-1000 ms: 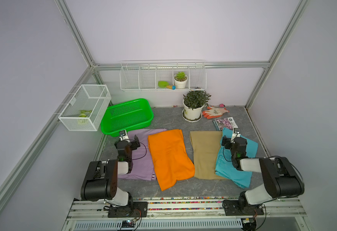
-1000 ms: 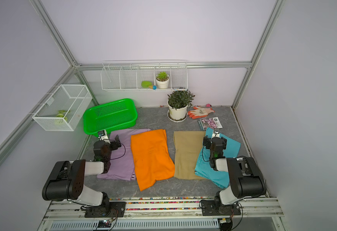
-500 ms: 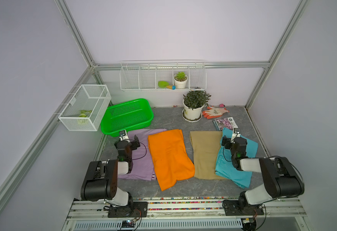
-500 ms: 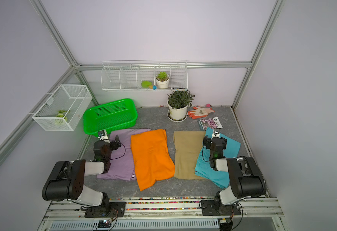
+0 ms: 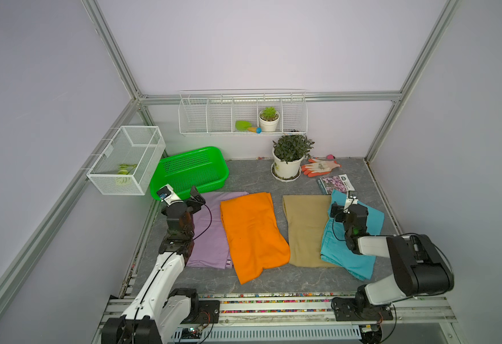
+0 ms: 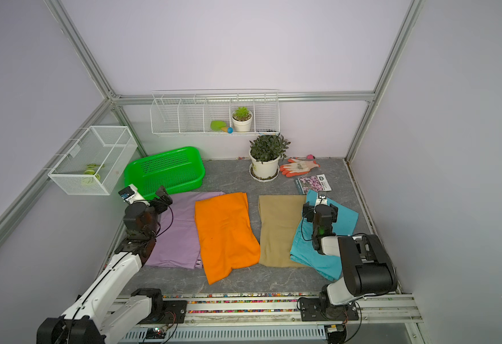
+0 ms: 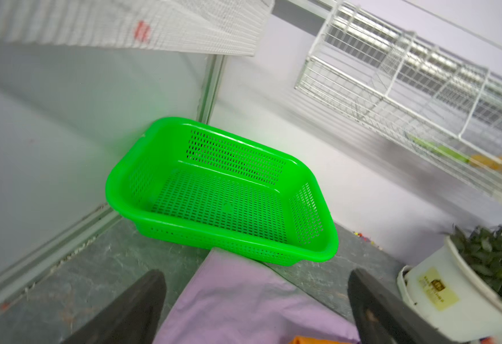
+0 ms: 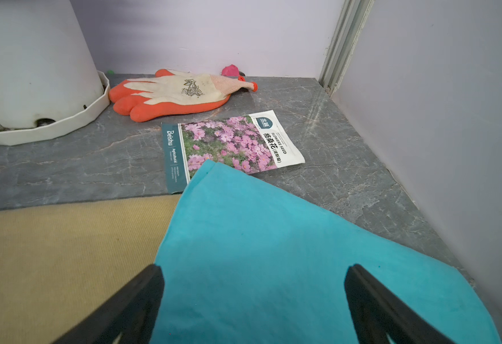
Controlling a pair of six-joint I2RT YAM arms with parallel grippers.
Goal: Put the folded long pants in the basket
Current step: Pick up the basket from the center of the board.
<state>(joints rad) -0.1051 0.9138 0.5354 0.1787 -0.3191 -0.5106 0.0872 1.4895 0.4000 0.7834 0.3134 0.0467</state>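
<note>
The robot's left gripper will move outward with a turn and a downward tilt onto the green basket's near rim [image 5: 209,188] [image 7: 242,239], because the basket's rim runs across from finger to finger.
The folded long pants lie side by side on the grey floor in both top views: lilac [image 5: 214,238], orange [image 5: 252,232], tan [image 5: 303,229] and teal [image 5: 373,222]. Behind the lilac pair, the green basket [image 5: 184,162] stands empty in the far left corner. My left gripper [image 5: 184,196] hovers open over the lilac pair's far corner [image 7: 244,297], facing the basket [image 7: 244,155], nothing between its fingers. My right gripper [image 5: 348,205] is open low over the teal pair [image 8: 258,238], holding nothing.
A potted plant [image 5: 287,160], orange-and-white gloves [image 5: 319,167] and a seed packet [image 5: 334,183] sit at the back right. A white wire mesh box [image 5: 127,160] juts from the left wall above the basket. A wire rack [image 5: 242,114] hangs on the back wall.
My left arm has unfolded and lifted, and its gripper has twisted over the lilac pants' far corner. The right arm and all the pants are unchanged.
</note>
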